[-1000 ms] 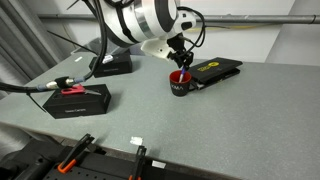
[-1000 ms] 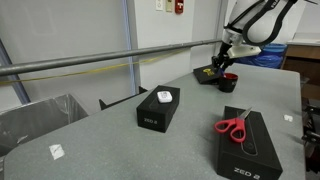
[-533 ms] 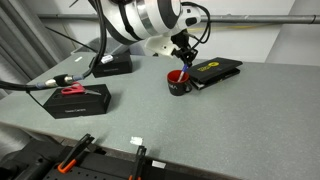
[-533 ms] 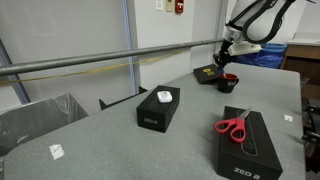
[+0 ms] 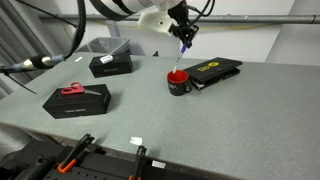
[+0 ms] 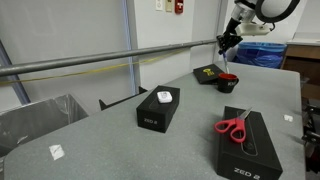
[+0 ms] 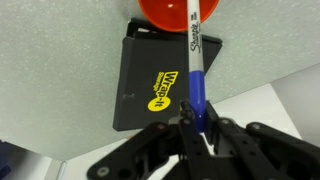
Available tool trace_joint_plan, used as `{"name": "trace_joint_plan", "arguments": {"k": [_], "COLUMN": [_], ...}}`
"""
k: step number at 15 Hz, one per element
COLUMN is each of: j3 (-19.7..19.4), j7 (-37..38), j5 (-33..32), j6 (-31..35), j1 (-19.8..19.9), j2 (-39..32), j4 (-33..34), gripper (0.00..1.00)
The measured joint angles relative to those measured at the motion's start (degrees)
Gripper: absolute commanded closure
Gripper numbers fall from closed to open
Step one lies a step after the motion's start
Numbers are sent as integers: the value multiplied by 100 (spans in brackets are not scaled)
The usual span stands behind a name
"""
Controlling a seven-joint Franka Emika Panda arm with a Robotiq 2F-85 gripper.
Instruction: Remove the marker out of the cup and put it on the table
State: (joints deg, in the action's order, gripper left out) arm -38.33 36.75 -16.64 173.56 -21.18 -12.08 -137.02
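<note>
My gripper will next move toward the scissors and down to release the marker, as the bare tabletop beside the cup is below it, on the scissors' side.
My gripper (image 7: 195, 132) is shut on the marker (image 7: 194, 60), a white barrel with a blue cap end between the fingers. In both exterior views the gripper (image 5: 183, 30) (image 6: 229, 34) is high above the cup (image 5: 179, 83) (image 6: 228, 80), a small black cup with a red rim. The marker (image 5: 182, 50) hangs upright below the jaws, its lower end at about rim height; I cannot tell if it clears the rim. In the wrist view the cup's red inside (image 7: 165, 12) lies behind the marker's far end. The cup stands on the grey table (image 5: 200, 130) (image 6: 110, 140).
A flat black box with a yellow label (image 5: 215, 69) (image 6: 209, 73) (image 7: 160, 85) lies right beside the cup. A black box with red scissors (image 5: 77, 100) (image 6: 245, 135) and another black box (image 5: 110, 64) (image 6: 158, 107) stand apart. A metal rail (image 6: 90, 62) runs behind.
My gripper has risen straight up over the cup with the marker in it, drawing the marker up out of the cup. The cup has stayed in place.
</note>
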Motion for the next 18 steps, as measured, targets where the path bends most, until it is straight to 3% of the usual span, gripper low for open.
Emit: {"name": "trace_joint_plan", "arguments": {"k": [5, 9, 11, 15, 16, 18], "j3": [857, 1641, 2037, 2072, 2008, 1839], "j7": [-131, -134, -134, -32, 18, 140], "j5": [150, 630, 681, 482, 419, 303], "j6": [-107, -423, -644, -734, -734, -732], "j1": [-247, -332, -128, -51, -72, -156], "j2": [533, 133, -189, -885, -1034, -1279], "j4": [-730, -704, -487, 44, 165, 372], "gripper": [96, 96, 96, 96, 61, 53]}}
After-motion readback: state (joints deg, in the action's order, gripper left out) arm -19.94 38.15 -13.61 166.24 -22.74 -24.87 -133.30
